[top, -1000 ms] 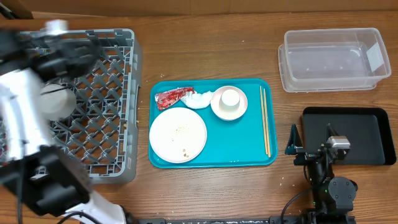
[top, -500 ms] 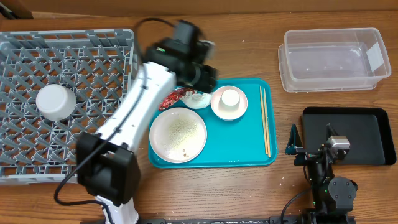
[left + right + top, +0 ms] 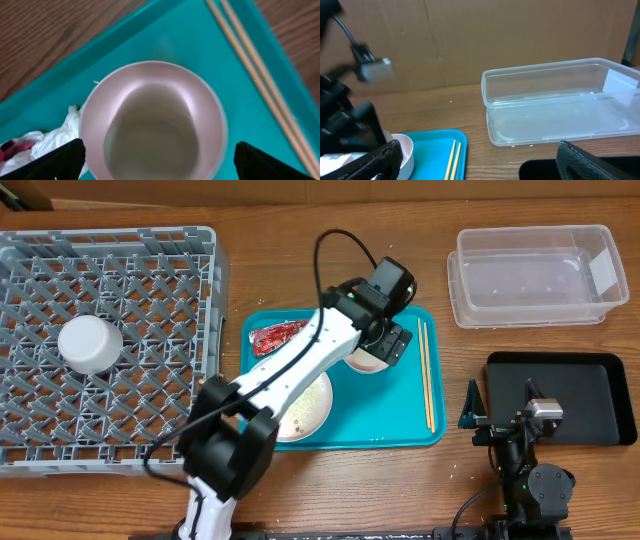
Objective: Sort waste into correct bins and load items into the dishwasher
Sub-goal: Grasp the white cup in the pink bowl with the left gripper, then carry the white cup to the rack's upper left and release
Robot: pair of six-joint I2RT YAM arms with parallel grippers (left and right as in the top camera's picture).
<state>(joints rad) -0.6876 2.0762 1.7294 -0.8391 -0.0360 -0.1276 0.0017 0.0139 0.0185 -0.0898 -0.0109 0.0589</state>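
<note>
My left gripper lowers around the cup's sides next and closes, since the small white cup sits inside the pale bowl below my open fingers.
My left gripper (image 3: 384, 340) hangs open over the teal tray (image 3: 400, 415), straight above a pale bowl (image 3: 210, 105) with a small white cup (image 3: 150, 135) standing in it. Its black fingertips (image 3: 60, 160) stand one on each side of the bowl, holding nothing. A crumpled napkin (image 3: 50, 140) and a red wrapper (image 3: 275, 337) lie left of the bowl. The chopsticks (image 3: 427, 375) lie along the tray's right side. My arm partly covers the white plate (image 3: 308, 408). Another pale bowl (image 3: 90, 343) sits upside down in the grey dish rack (image 3: 150, 270). My right gripper (image 3: 478, 418) rests open and empty.
The clear tub (image 3: 540, 275) stands at the back right, with the black tray (image 3: 580, 395) in front of it beside my right arm. In the right wrist view the tub (image 3: 560, 100) is ahead and the chopsticks (image 3: 452, 160) are low on the left.
My left arm has swung from the dish rack across to the teal tray and now hovers over the bowl with the cup. Its jaws have spread wider. The right arm is still.
</note>
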